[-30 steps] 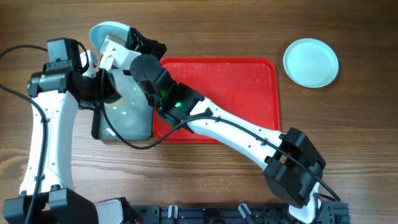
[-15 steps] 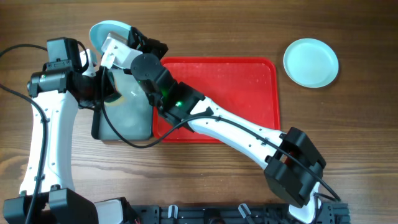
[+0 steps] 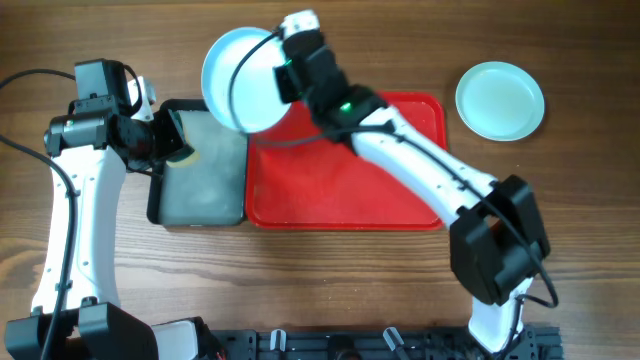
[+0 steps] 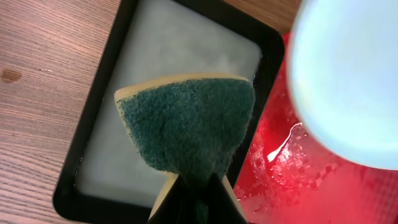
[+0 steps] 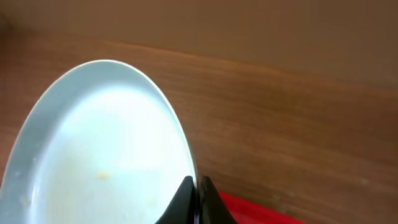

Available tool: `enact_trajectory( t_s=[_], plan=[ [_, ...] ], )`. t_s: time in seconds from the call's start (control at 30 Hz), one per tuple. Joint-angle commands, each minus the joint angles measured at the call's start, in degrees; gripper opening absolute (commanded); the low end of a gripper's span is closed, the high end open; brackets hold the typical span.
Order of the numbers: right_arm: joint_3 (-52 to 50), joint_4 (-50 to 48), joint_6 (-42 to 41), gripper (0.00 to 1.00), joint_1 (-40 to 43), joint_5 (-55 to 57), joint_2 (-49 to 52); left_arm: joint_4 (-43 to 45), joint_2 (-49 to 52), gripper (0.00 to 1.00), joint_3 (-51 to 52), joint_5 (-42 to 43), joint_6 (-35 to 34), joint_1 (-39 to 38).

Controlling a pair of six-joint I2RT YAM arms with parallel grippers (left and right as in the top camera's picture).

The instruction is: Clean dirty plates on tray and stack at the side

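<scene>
My left gripper holds the sponge and will next go down toward the red tray (image 3: 400,190), onto the bottom of the grey tray beside it. It will let go of the sponge there, because that spot is bare.
My right gripper (image 3: 283,80) (image 5: 198,186) is shut on the rim of a pale aqua plate (image 3: 243,79) (image 5: 106,149) and holds it in the air over the red tray's (image 3: 400,190) left far corner. The plate also shows blurred in the left wrist view (image 4: 348,81). Small specks show on its face. My left gripper (image 3: 165,140) (image 4: 196,186) is shut on a green-and-yellow sponge (image 4: 186,127) over the black-rimmed grey tray (image 3: 200,190) (image 4: 180,56). A second pale aqua plate (image 3: 500,100) lies on the table at the far right.
The red tray's wet floor (image 4: 298,180) shows beside the black tray's rim. The right arm (image 3: 420,170) stretches diagonally over the red tray. The left arm (image 3: 70,220) stands along the table's left side.
My right gripper has swung right and lowered the plate from over the black tray to above the red tray's left far corner, now facing up. The left gripper has stayed put.
</scene>
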State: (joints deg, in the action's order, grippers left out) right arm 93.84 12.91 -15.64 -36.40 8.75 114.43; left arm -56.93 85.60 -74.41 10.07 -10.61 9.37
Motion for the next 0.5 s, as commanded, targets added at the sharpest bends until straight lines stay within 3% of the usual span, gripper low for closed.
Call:
enact_trajectory(
  t_s=[0.0,0.2,0.33,0.47],
  plan=[
    [0.33,3.37,-5.35,0.04,5.84,-12.28,-2.34,1.11,0.46,0.04,0.33,-0.5,3.69,-0.26],
    [0.33,14.34,-2.75,0.04,21.22,-13.09,-5.07,8.92,3.28,0.04,0.33,-0.46,14.97,-1.73],
    [0.31,22.16,-2.75,0.05,34.71,-13.09,-5.05,10.62,8.94,0.04,0.33,-0.55,16.9,-5.22],
    [0.15,24.09,-2.75,0.04,46.1,-13.07,-4.76,12.55,15.39,0.04,0.33,-0.55,17.94,-7.41]
  ],
)
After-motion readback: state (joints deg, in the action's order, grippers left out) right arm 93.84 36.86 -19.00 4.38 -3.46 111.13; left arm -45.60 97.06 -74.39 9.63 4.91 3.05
